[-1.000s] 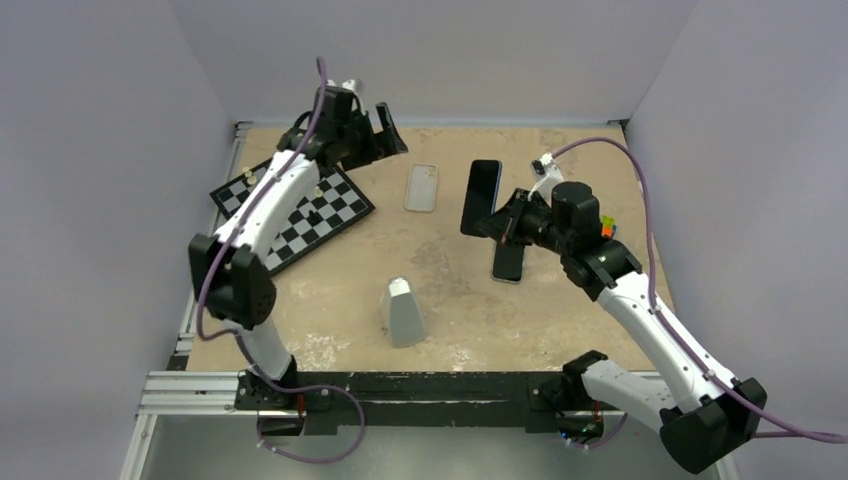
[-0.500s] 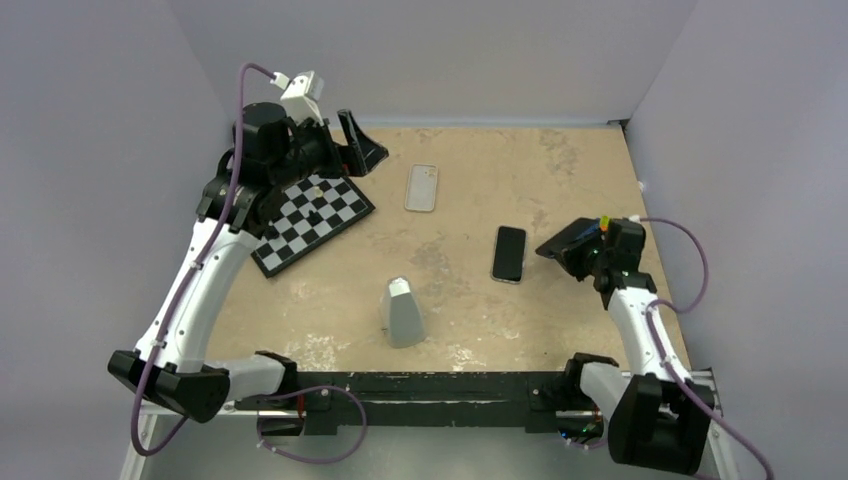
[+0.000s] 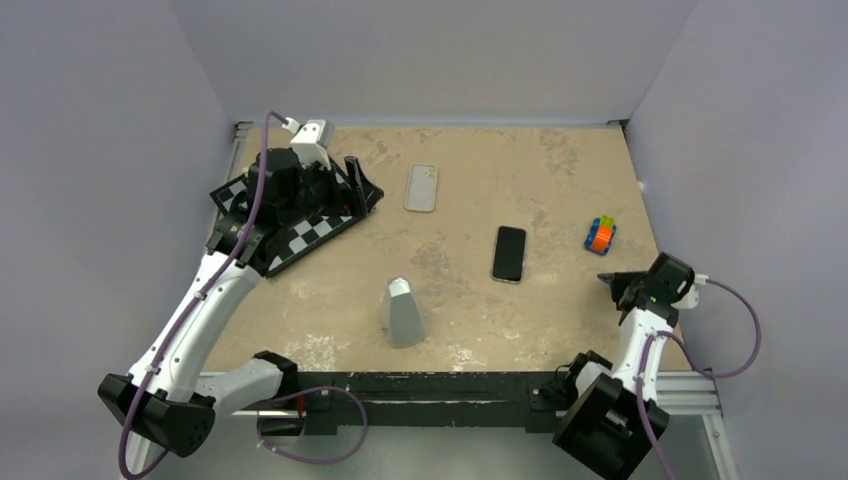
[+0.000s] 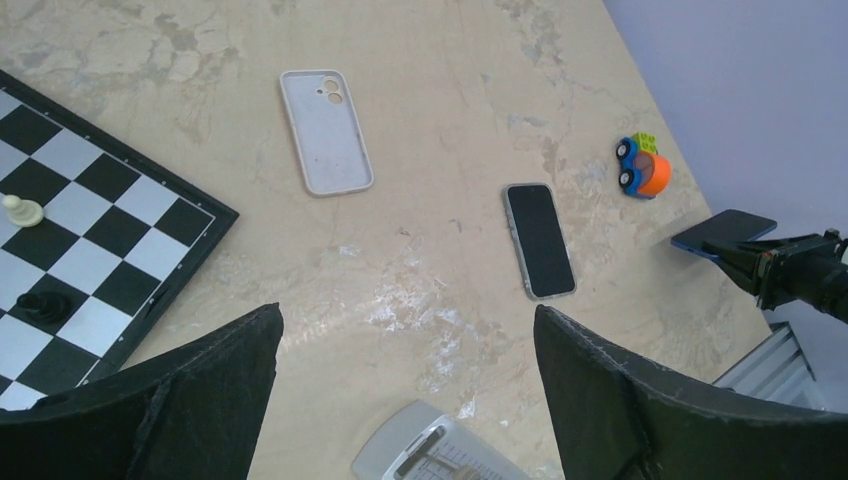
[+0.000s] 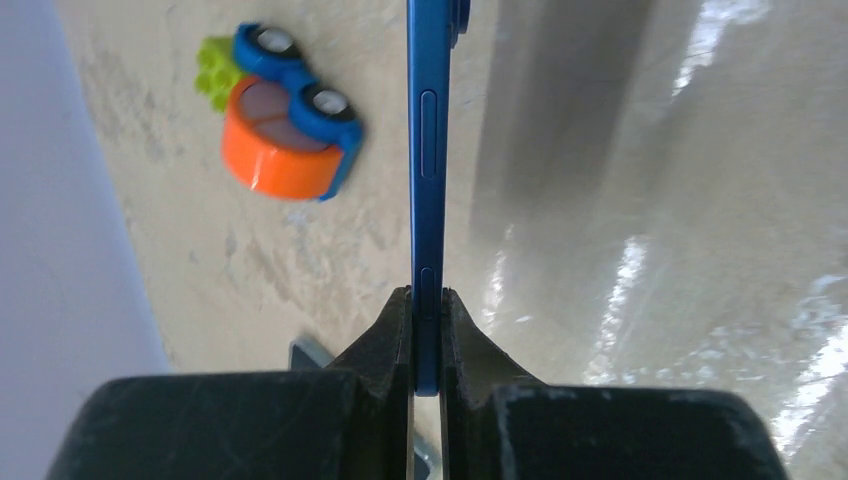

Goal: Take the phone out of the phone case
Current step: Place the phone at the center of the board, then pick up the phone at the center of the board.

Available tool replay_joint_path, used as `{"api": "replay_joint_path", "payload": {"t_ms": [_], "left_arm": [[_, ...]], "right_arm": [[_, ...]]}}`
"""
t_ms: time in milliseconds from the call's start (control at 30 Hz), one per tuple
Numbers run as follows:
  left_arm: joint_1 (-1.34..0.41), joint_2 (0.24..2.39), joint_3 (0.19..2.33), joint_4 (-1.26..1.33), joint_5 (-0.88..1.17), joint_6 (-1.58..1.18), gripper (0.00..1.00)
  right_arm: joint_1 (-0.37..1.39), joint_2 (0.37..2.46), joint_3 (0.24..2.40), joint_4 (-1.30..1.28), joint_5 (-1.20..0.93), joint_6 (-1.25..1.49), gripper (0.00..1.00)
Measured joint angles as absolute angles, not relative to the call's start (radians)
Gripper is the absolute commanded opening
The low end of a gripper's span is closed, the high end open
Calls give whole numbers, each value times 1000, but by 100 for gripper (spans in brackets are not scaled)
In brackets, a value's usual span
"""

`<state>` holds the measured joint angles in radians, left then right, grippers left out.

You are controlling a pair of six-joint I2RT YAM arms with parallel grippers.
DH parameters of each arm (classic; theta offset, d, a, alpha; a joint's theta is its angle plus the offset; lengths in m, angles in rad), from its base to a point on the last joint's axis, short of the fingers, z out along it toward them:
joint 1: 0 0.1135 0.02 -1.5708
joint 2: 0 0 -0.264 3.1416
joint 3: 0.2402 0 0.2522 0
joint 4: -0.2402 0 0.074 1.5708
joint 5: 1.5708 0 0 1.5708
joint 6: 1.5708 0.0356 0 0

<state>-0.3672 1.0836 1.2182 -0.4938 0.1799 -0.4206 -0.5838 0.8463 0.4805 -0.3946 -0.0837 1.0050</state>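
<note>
The right gripper lowers the phone onto the table on the near side of the toy car next, since the phone case already lies empty.
The phone case lies empty and hollow side up at the back middle of the table; it also shows in the left wrist view, whitish with a camera cut-out. My right gripper is shut on the phone, low above the table's right edge. In the right wrist view the fingers clamp the phone's thin blue edge. The left wrist view shows the phone in that gripper too. My left gripper is open and empty above the chessboard, its fingers wide apart.
Another black phone with a greyish rim lies flat right of centre. A grey tapered block stands at the near middle. An orange and blue toy car sits near the right edge. A white pawn and a black piece stand on the chessboard.
My right gripper has carried the phone from the middle of the table frontward and down to the right edge. My left arm has drawn back from the far wall over the chessboard.
</note>
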Motion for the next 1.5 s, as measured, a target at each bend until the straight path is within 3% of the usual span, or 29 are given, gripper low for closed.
{"api": "replay_joint_path", "payload": {"t_ms": [167, 500, 667, 800, 867, 1267, 1400, 1500], "left_arm": [[-458, 1073, 1213, -495, 131, -375, 99], [-493, 1047, 1213, -487, 89, -347, 99], [-493, 1047, 1213, -487, 88, -347, 99], [-493, 1047, 1213, -487, 89, -348, 98], [-493, 1047, 1213, -487, 89, -348, 99], [-499, 1034, 1213, -486, 93, -348, 99], [-499, 1034, 1213, -487, 92, -348, 99], [-496, 1036, 1213, -486, 91, -348, 99]], "right_arm": [[-696, 907, 426, -343, -91, 1004, 0], [-701, 1134, 405, -78, -211, 1044, 1], [-701, 1143, 392, -41, -229, 1048, 31], [-701, 1126, 372, -47, -223, 1043, 79], [-702, 1111, 369, -72, -215, 1031, 88], [-664, 902, 481, -338, -109, 867, 92], [-380, 870, 569, -363, -6, 792, 93], [-89, 1000, 720, -364, 41, 710, 94]]}}
